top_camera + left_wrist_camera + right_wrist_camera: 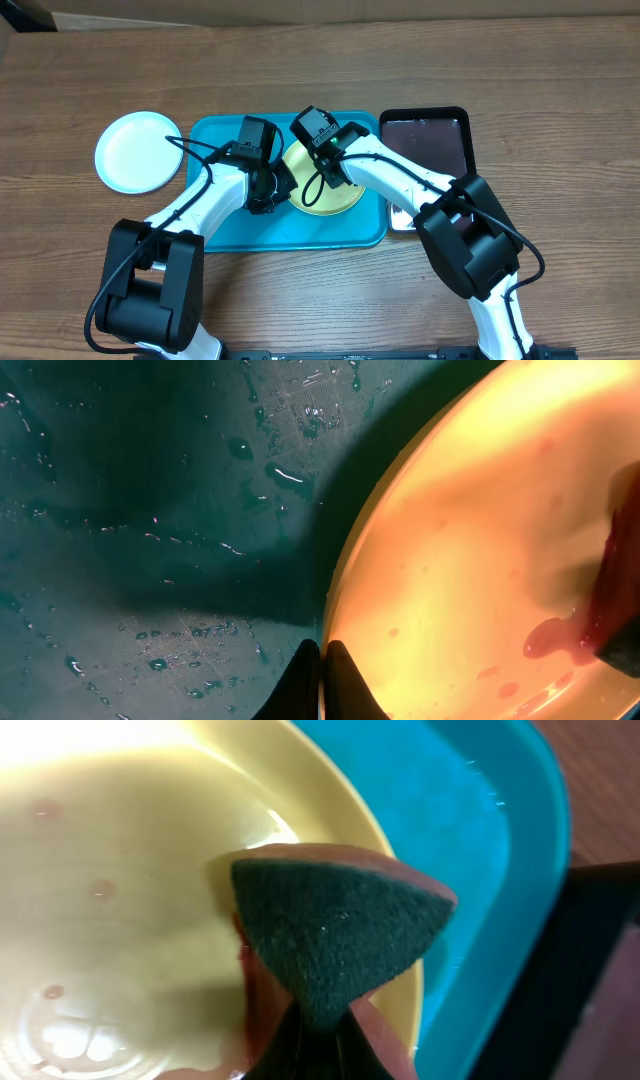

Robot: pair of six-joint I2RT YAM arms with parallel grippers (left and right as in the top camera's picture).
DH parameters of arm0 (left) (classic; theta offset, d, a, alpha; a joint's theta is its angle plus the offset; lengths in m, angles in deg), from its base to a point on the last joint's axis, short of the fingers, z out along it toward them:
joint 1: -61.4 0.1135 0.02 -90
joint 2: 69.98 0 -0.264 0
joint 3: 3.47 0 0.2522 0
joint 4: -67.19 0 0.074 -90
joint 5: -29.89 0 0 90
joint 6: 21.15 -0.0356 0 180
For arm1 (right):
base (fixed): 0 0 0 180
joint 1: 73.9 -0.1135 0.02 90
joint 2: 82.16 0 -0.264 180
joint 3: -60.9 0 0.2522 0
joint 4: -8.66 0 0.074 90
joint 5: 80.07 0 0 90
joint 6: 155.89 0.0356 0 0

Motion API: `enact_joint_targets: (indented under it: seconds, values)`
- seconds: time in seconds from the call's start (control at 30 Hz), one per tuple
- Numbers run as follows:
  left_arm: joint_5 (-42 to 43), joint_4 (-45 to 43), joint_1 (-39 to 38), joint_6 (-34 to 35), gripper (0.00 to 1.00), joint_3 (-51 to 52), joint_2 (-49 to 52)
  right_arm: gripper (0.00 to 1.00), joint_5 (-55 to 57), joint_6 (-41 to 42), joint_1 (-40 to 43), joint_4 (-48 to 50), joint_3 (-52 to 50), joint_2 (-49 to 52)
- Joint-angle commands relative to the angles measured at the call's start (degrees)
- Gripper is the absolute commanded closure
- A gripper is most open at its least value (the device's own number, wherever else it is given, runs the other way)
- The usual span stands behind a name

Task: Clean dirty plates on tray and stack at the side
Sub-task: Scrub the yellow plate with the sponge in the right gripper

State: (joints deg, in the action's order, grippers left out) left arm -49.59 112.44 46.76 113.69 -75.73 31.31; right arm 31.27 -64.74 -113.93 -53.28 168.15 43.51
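The sponge (335,935) should be released on the black tray (598,1005), which lies to my right gripper's right in the overhead view, so next I will move that gripper up, across and down.
A yellow-green plate (340,197) lies on the turquoise tray (230,225), right of its middle. My left gripper (266,190) is at the plate's left rim, and its fingertips (322,665) are shut astride that rim (335,590). My right gripper (325,172) is over the plate, shut on a sponge (335,935) with a dark green scouring face and a pinkish body that presses on the plate (120,870). Reddish-brown smears (555,638) and wet drops mark the plate's inside. A white plate (138,152) sits on the table left of the tray.
A glossy black tray (430,140) lies against the turquoise tray's right side. Water drops cover the tray floor (150,560). Both arms reach in from the front edge of the wooden table (560,90).
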Motion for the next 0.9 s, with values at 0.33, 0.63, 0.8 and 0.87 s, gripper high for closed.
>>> enact_joint_targets:
  seconds: [0.33, 0.63, 0.8, 0.87]
  values:
    - [-0.4, 0.2, -0.5, -1.1, 0.96, -0.4, 0.6, 0.96, -36.4, -0.1, 0.4, -2.0, 0.2, 4.1]
    - [-0.4, 0.2, -0.5, -1.2, 0.96, -0.4, 0.6, 0.96, -43.3, -2.3, 3.7, -3.4, 3.6, 0.6]
    - [-0.4, 0.2, -0.5, -1.1, 0.96, -0.4, 0.6, 0.96, -44.4, -2.3, 8.6, -4.9, 6.6, -3.8]
    - [-0.4, 0.2, -0.5, -1.2, 0.96, -0.4, 0.6, 0.96, -44.4, -2.3, 11.3, -6.6, 7.7, -5.7]
